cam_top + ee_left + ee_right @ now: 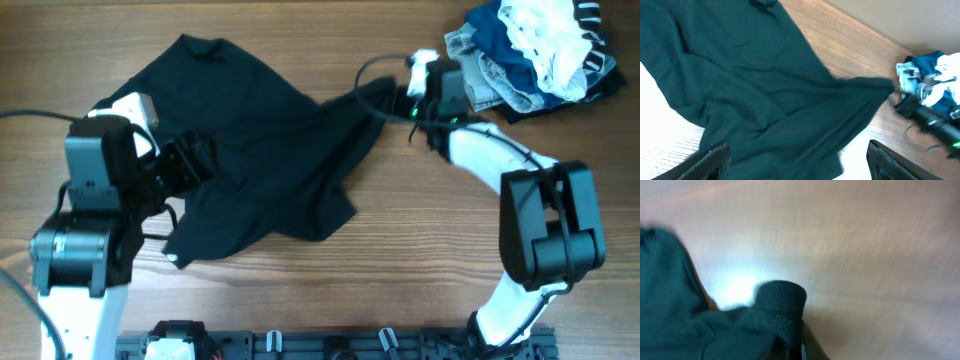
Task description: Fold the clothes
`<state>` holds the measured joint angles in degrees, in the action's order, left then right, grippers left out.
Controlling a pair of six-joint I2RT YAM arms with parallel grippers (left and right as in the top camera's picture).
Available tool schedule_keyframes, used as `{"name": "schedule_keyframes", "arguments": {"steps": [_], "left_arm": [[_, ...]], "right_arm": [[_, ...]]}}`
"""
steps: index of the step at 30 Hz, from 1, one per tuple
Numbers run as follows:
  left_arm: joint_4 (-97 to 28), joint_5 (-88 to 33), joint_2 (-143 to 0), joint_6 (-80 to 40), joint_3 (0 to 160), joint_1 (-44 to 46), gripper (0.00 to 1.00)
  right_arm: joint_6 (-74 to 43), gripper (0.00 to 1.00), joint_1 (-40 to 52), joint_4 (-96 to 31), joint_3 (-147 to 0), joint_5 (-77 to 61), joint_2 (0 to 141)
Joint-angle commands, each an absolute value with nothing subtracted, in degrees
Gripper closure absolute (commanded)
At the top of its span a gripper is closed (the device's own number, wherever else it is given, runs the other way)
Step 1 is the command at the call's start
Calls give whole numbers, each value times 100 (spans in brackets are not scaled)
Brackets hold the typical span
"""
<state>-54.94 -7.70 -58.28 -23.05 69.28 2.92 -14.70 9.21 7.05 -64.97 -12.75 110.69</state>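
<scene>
Next, my left gripper will lower sideways onto the garment corner opposite the held one, since it lies below that gripper's fingers and to their left in the overhead view.
The black garment (pixel 265 140) lies crumpled over the left and middle of the table. One corner is drawn out to the right. My right gripper (pixel 392 103) is shut on that corner. In the right wrist view black fabric (pixel 700 325) is bunched in the jaws (pixel 792 332) just above the wood. My left gripper (pixel 197 160) hovers over the garment's left part. In the left wrist view its fingers (pixel 800 165) are wide open and empty, with the garment (pixel 765 95) spread below them. I cannot make out a white mark.
A pile of denim, blue, white and striped clothes (pixel 540 50) sits at the back right corner; it also shows in the left wrist view (pixel 932 85). The right arm (pixel 540 230) reaches across the table's right side. Bare wood shows along the front.
</scene>
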Motion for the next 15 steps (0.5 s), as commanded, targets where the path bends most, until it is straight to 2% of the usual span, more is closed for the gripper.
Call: {"name": "schedule_keyframes", "arguments": {"steps": [1, 5, 8, 9, 10, 11, 12, 13, 15], "left_arm": [[-5352, -563, -6425, -2272, 6938, 301, 11], [-4718, -193, -7332, -2235, 6938, 301, 10], [-4106, -108, -8167, -1680, 6938, 298, 10], [-3918, 132, -8458, -1673, 6938, 298, 10], [-3728, 384, -8726, -1682, 6938, 274, 9], [-3573, 480, -8906, -1693, 6938, 231, 10], [-3135, 484, -9345, -1723, 6938, 30, 10], [-2943, 482, -9529, -1800, 6938, -84, 11], [-2449, 478, -10055, -2222, 6938, -552, 12]], "right_arm": [[-1201, 96, 598, 788, -7542, -1096, 11351], [-834, 96, 456, 567, -8750, -961, 11998], [-751, 96, 202, 178, -9537, -921, 12339], [-744, 84, 115, 128, -9559, -1004, 12335], [-746, 59, 49, 16, -9559, -1181, 12300], [-746, 42, 14, -132, -9559, -1358, 12293], [-751, 9, -3, -532, -9557, -1686, 12289], [-751, 3, -3, -808, -9557, -1881, 12289], [-749, 0, 27, -1415, -9557, -2416, 12289]]}}
